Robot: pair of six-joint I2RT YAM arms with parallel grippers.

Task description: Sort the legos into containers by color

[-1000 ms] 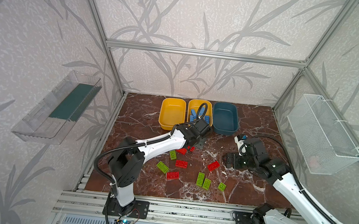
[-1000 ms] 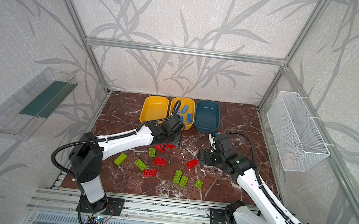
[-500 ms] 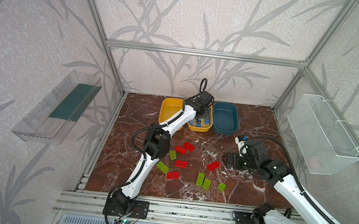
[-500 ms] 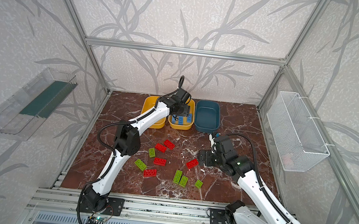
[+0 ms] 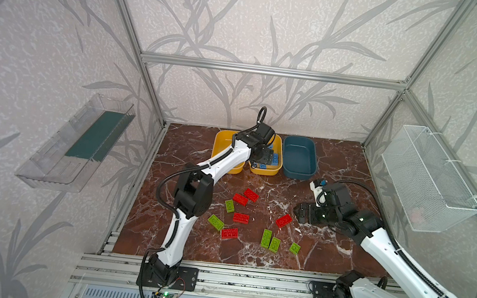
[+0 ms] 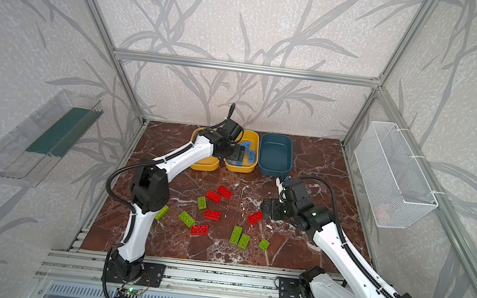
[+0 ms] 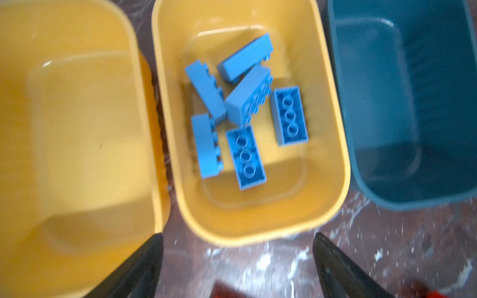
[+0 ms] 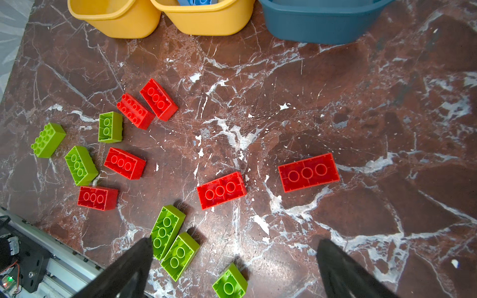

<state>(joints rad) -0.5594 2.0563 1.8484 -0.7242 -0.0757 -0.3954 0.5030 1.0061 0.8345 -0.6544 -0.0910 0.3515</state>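
I will move my left gripper back and down onto the red lego closest to the tubs next, because that lego is below and back toward my base.
Three containers stand in a row at the back: an empty yellow tub (image 5: 222, 148), a middle yellow tub (image 7: 258, 232) holding several blue legos (image 7: 242, 111), and an empty dark blue tub (image 5: 298, 159). My left gripper (image 5: 263, 158) hovers over the middle tub's near end, open, with nothing between its fingertips (image 7: 238, 240). Red legos (image 5: 241, 218) and green legos (image 5: 266, 238) lie scattered on the marble floor. Above the floor to their right, my right gripper (image 5: 300, 215) is open and empty (image 8: 233, 245). A red lego (image 8: 308, 172) lies just ahead of it.
A clear plastic tray (image 5: 79, 143) hangs on the left wall and a white wire mesh basket (image 5: 429, 183) on the right wall. An aluminium rail (image 5: 247, 279) runs along the front edge. One green lego (image 6: 162, 212) sits beside the left arm's elbow.
The left arm swung from beside the floor legos back up over the middle yellow tub, and its jaws widened. The right arm has stayed still.
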